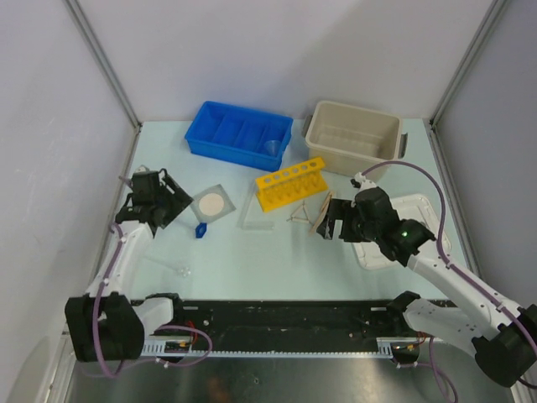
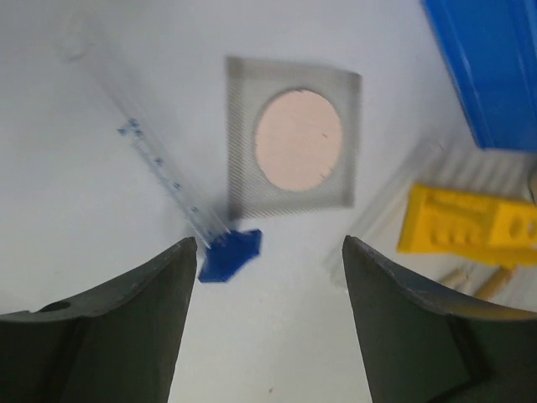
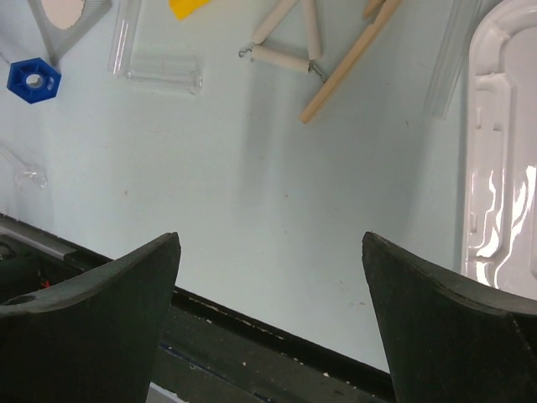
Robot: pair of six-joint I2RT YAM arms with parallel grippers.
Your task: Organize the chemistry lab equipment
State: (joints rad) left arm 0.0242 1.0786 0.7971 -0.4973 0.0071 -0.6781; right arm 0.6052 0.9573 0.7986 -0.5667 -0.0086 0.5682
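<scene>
My left gripper brings its fingers down and back with a turn, astride the marked tube beside the blue piece, next, because the tube lies slanted to them.
The yellow test-tube rack (image 1: 291,183) lies mid-table in front of the two bins. Just right of it lie the wire triangle (image 1: 299,214) and the wooden clamp stick (image 1: 321,211). The square gauze (image 1: 213,204) and the tiny blue piece (image 1: 200,229) lie to the left. A clear funnel (image 1: 273,147) rests in the blue bin (image 1: 239,134). My left gripper (image 1: 172,210) hovers open beside the gauze (image 2: 294,138), and the blue piece (image 2: 231,254) lies just ahead of its left finger. My right gripper (image 1: 327,220) stands open and empty by the clamp stick (image 3: 348,54) and triangle (image 3: 285,42).
A beige tub (image 1: 352,138) stands at the back right, and its white lid (image 1: 403,227) lies flat under my right arm. A clear plastic piece (image 1: 256,214) lies in front of the rack. A thin glass tube (image 1: 176,267) lies near the front left. The black front rail (image 3: 252,327) is close below my right gripper.
</scene>
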